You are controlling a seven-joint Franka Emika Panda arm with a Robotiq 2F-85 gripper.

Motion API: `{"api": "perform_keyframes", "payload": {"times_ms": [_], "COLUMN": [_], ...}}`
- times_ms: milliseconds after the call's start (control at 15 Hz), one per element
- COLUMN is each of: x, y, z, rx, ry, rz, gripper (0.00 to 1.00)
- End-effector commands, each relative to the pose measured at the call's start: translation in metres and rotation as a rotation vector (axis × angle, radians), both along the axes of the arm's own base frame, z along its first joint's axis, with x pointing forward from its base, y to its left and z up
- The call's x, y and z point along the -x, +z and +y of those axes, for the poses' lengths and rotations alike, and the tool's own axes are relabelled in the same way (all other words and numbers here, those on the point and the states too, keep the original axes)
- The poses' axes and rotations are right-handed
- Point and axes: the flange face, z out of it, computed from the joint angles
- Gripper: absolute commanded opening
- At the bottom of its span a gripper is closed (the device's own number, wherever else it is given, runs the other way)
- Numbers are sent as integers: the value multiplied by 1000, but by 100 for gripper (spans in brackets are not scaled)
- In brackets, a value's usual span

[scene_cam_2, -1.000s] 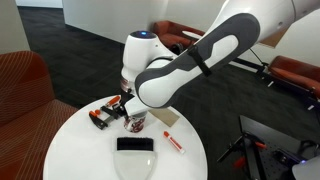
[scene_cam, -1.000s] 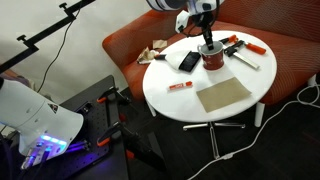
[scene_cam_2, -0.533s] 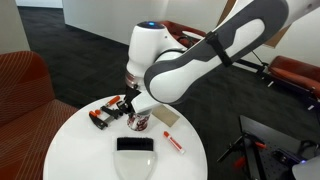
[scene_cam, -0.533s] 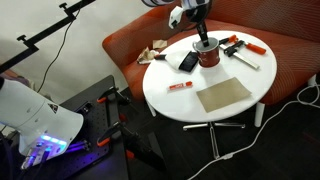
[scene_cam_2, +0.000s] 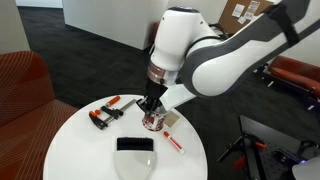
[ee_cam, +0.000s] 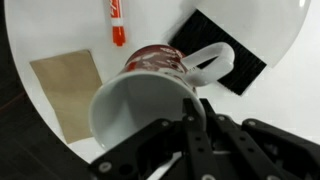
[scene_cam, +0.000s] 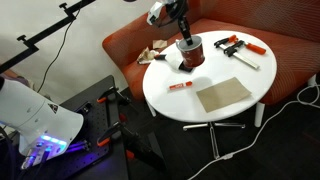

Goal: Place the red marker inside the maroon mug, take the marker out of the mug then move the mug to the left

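I will next carry the mug (scene_cam: 190, 52) past the black device and down onto the bare tabletop near the red marker to release it, because that spot is clear.
My gripper (ee_cam: 193, 118) is shut on the rim of the maroon mug (ee_cam: 150, 62), one finger inside the pale interior and one outside by the handle. In both exterior views the mug (scene_cam: 190, 52) (scene_cam_2: 152, 121) hangs from the gripper (scene_cam: 184, 38) (scene_cam_2: 150, 104) near the back of the round white table (scene_cam: 200, 110). The red marker (scene_cam: 180, 86) (scene_cam_2: 172, 141) (ee_cam: 117, 22) lies flat on the table, apart from the mug. No marker shows inside the mug.
A white brush with black bristles lies right beside the mug. A brown square pad (scene_cam: 222, 95) (ee_cam: 65, 92) lies on the table. Orange-and-black clamps (scene_cam: 233, 44) (scene_cam_2: 105, 112) lie near the edge. An orange sofa (scene_cam: 290, 60) stands behind.
The gripper has carried the mug sideways across the table, away from the clamps and over toward the brush. The marker has stayed in place.
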Motion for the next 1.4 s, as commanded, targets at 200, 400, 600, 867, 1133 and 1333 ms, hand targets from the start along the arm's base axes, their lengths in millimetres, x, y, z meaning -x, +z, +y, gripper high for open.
{"api": "perform_keyframes", "payload": {"times_ms": [200, 400, 600, 867, 1133, 1333], "x": [92, 121, 143, 155, 151, 147], "y": [21, 16, 9, 0, -10, -20], "z": [23, 41, 59, 76, 84, 84], "rx": [-38, -55, -69, -84, -92, -92], "ry": [146, 237, 325, 418, 483, 509], "rz": [20, 62, 100, 106, 118, 135], "gripper": [2, 2, 2, 2, 2, 2]}}
